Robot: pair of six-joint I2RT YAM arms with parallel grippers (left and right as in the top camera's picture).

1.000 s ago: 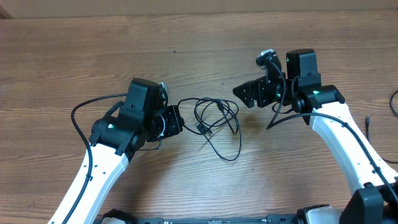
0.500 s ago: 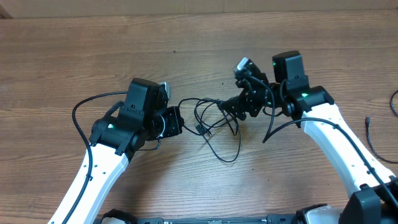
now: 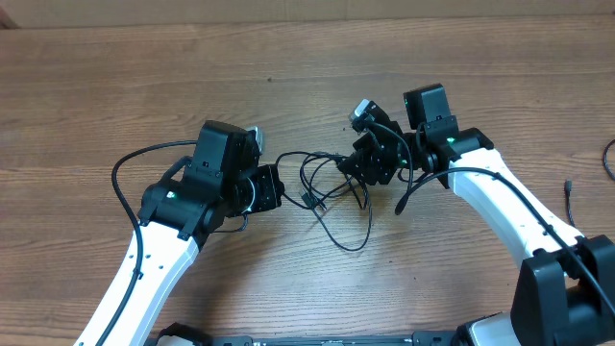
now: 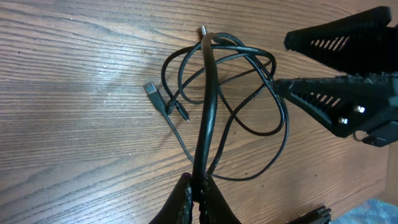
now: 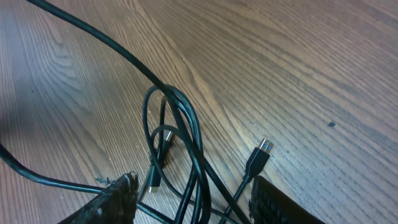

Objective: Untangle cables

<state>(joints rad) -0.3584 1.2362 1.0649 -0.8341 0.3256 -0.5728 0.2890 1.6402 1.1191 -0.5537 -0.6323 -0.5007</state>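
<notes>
My left gripper will next move a little farther to the left and lower, the pinched piece of cable [image 3: 282,160] [image 4: 199,169] will slip out of its shut fingers, and only then will it open over the bare wood. My right gripper already straddles several pieces of cable.
The cables [image 3: 313,200] lie as a loose black tangle on the wooden table between my two arms. My left gripper [image 3: 278,186] sits at the tangle's left edge. In the left wrist view it [image 4: 200,182] is shut on one strand, which arches slack up across the loops [image 4: 208,81]. My right gripper [image 3: 354,165] is down over the tangle's right side. Its fingers [image 5: 112,199] stand open in the right wrist view, with several strands [image 5: 191,134] running between them untouched. A plug [image 5: 261,155] lies just ahead of the right finger, and another plug [image 4: 151,90] lies left of the loops.
A separate thin black cord [image 3: 571,204] lies near the table's right edge. Thicker arm cables [image 3: 123,165] [image 3: 415,190] arc beside the left arm and under the right wrist. Bare wood table [image 3: 288,77] stretches behind the tangle.
My right gripper has moved left and down from beside the tangle onto its right loops, and its jaws have narrowed. The left gripper has kept still, holding its strand.
</notes>
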